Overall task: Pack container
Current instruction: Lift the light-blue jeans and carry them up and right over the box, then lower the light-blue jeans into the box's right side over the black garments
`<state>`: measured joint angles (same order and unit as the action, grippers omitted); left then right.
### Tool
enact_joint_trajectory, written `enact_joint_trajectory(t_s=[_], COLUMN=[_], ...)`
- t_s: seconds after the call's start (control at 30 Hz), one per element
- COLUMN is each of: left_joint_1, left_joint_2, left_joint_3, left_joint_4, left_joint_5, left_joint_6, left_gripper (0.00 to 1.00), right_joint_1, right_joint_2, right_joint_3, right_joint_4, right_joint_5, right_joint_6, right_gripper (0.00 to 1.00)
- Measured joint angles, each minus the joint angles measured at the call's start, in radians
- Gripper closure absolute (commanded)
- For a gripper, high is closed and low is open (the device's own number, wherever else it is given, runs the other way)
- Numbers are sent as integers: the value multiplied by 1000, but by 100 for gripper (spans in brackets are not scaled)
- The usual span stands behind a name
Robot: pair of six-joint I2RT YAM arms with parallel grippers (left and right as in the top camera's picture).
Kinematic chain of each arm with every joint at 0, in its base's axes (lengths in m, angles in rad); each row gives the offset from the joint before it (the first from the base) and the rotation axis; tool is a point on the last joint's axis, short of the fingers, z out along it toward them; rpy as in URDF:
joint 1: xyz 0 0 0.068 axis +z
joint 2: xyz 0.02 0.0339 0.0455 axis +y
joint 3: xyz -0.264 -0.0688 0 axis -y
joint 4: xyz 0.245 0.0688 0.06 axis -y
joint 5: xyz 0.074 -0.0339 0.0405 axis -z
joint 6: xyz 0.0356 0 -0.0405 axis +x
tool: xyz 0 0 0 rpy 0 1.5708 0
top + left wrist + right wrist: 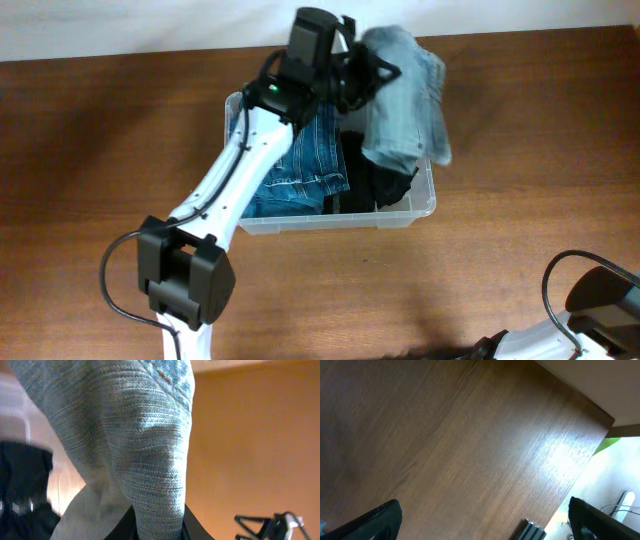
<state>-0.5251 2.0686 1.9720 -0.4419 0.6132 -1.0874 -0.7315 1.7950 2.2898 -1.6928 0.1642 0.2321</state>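
My left gripper holds the light-blue jeans and should next go down by the container's back rim and lay them onto the black garment beside the darker blue jeans, which leaves room in the container (pixel 425 207).
The clear plastic container (pixel 425 207) stands at the back middle of the wooden table. Folded blue jeans (pixel 305 165) lie in its left half and a black garment (pixel 375 185) in its right half. My left gripper (pixel 352 72) is above the container's back rim, shut on a pair of light-blue jeans that hangs over the right half and the right rim. In the left wrist view the light-blue pair of jeans covers about the left half of the frame, pinched between the fingers at the bottom. My right gripper (pixel 482 517) is open and empty over bare table; its arm (pixel 600 300) is at the front right.
The brown wooden table (pixel 100 150) runs around the container on all sides. The table's far edge and a white wall lie just behind the container. In the right wrist view a table edge (pixel 580 397) and a metal rail (pixel 532 530) show.
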Motion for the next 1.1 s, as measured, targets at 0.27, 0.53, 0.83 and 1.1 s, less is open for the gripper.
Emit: enact_joint_trajectory(t_s=[0.27, 0.53, 0.83, 1.1], left_joint_1=[-9, -1, 85, 207], left_joint_2=[0, 0, 0, 0], left_joint_3=[1, 3, 3, 3], left_joint_4=[-197, -367, -389, -388], left_joint_5=[13, -13, -11, -11], left_joint_6=[-8, 1, 166, 391], left_gripper=[99, 45, 37, 39], right_joint_1=[0, 0, 0, 0], right_joint_2=[0, 0, 0, 0], right_joint_3=[0, 0, 0, 0], right_joint_4=[0, 0, 0, 0], right_joint_5=[0, 0, 0, 0], right_joint_6=[0, 0, 0, 0], right_gripper=[2, 2, 2, 2])
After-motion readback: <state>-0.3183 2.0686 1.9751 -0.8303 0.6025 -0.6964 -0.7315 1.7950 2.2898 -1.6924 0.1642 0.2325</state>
